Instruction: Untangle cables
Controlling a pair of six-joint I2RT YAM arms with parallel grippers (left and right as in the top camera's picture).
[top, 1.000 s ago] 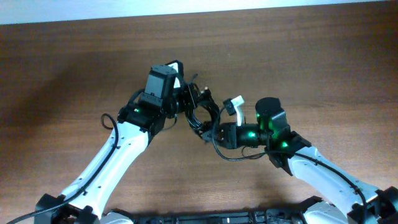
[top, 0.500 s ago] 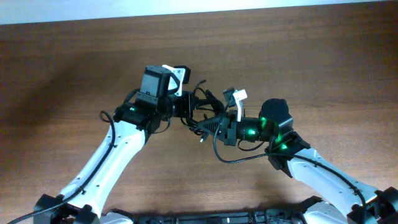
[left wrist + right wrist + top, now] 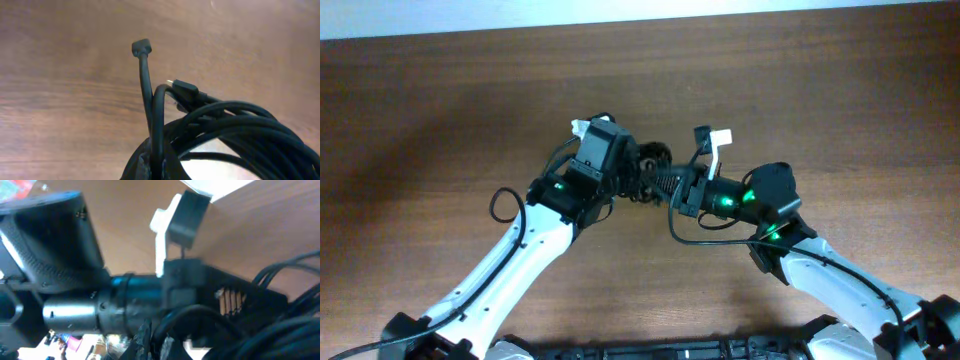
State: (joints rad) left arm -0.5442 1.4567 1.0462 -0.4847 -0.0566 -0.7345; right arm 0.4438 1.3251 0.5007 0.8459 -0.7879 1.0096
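I should next turn my left gripper toward the looped cables, to its right in the overhead view, and let go of its cord, since my right gripper holds the cables.
The cables (image 3: 648, 170) are a small black tangle held in the air over the wooden table, between my two grippers. My left gripper (image 3: 628, 178) comes in from the left and my right gripper (image 3: 666, 186) from the right, nearly touching. In the left wrist view the left gripper (image 3: 157, 167) is shut on one cord that rises to a small plug (image 3: 141, 48). A second plug (image 3: 186, 91) sticks out of the looped cables (image 3: 235, 125). In the right wrist view the right gripper (image 3: 172, 342) is shut on a curved cord of the cables (image 3: 285, 325).
The brown wooden table (image 3: 440, 110) spreads all around, with a white strip (image 3: 620, 8) along its far edge. Thick arm wires loop beside the left arm (image 3: 500, 202) and under the right wrist (image 3: 705, 234). The left arm's body (image 3: 100, 305) fills the right wrist view.
The left gripper has swung right and a little nearer. The right gripper has moved up and toward the back. The tangle is now bunched tighter between them.
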